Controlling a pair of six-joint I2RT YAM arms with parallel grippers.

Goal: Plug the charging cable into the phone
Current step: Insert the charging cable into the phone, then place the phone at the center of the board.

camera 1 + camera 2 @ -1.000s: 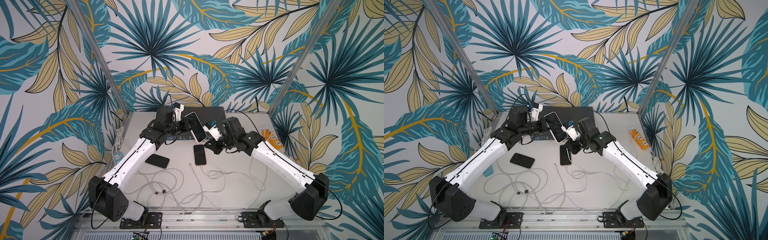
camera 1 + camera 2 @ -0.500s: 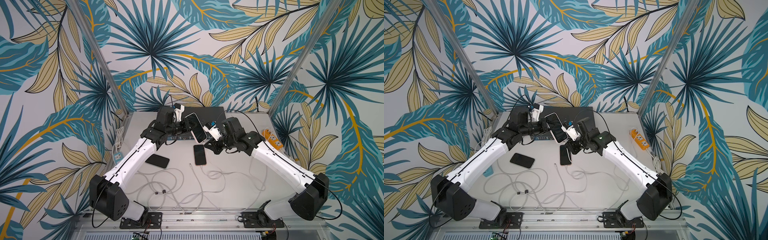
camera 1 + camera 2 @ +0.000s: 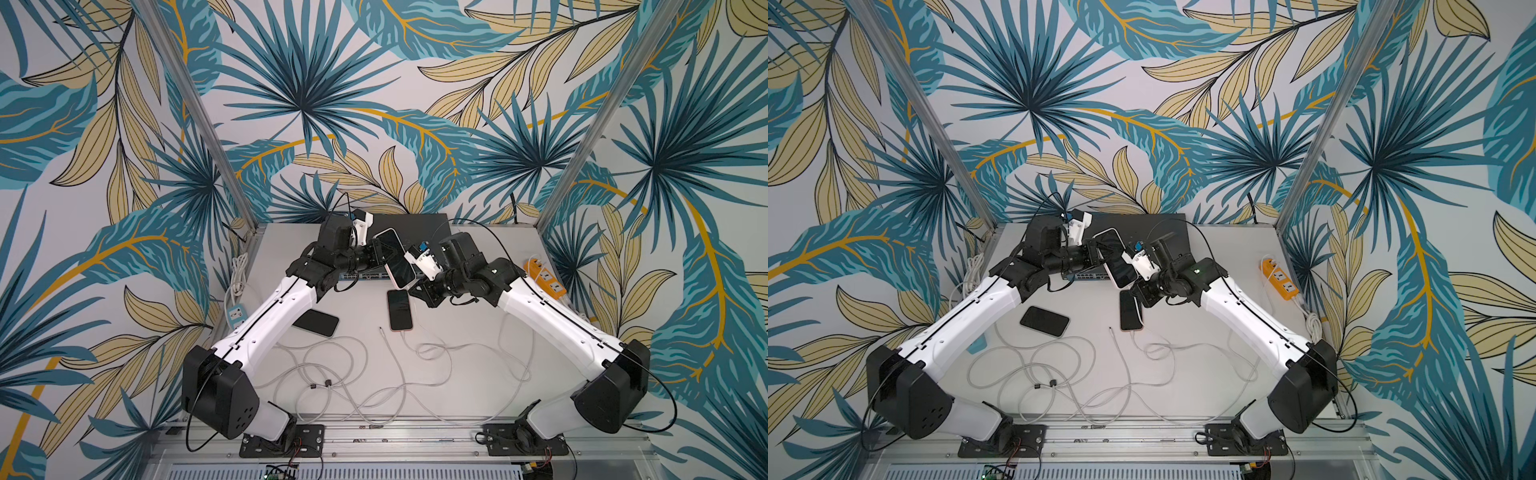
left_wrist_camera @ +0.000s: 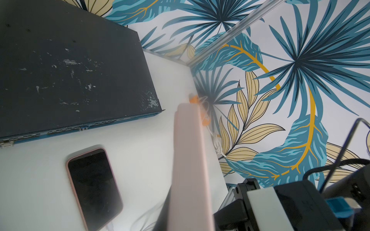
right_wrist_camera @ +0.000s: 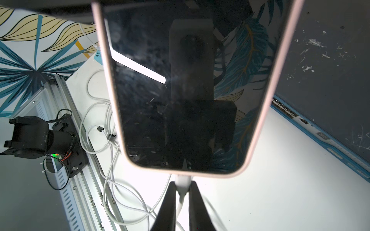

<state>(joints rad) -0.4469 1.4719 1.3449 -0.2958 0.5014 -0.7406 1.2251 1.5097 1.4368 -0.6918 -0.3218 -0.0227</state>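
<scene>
The tabletop is bare beside the second pink phone, toward the orange power strip, so I should lower my left gripper to that spot and let go of the phone it is holding.
A pink-cased phone (image 3: 397,262) (image 3: 1117,262) hangs tilted in the air above the table, dark screen up. My left gripper (image 3: 377,253) is shut on its upper part. The left wrist view shows only the phone's pink side edge (image 4: 190,160), blurred. In the right wrist view the phone's screen (image 5: 190,90) fills the upper middle of the frame. My right gripper (image 5: 182,185) (image 3: 412,286) is shut on the charging cable's white plug (image 5: 182,181). The plug's tip meets the middle of the phone's bottom edge. How deep it sits is hidden.
A second pink phone (image 3: 400,309) lies on the table with a cable at its lower end, and a black phone (image 3: 316,322) lies to its left. Loose white cables (image 3: 353,374) loop across the front. A black network switch (image 3: 419,226) stands at the back, an orange power strip (image 3: 544,276) at the right.
</scene>
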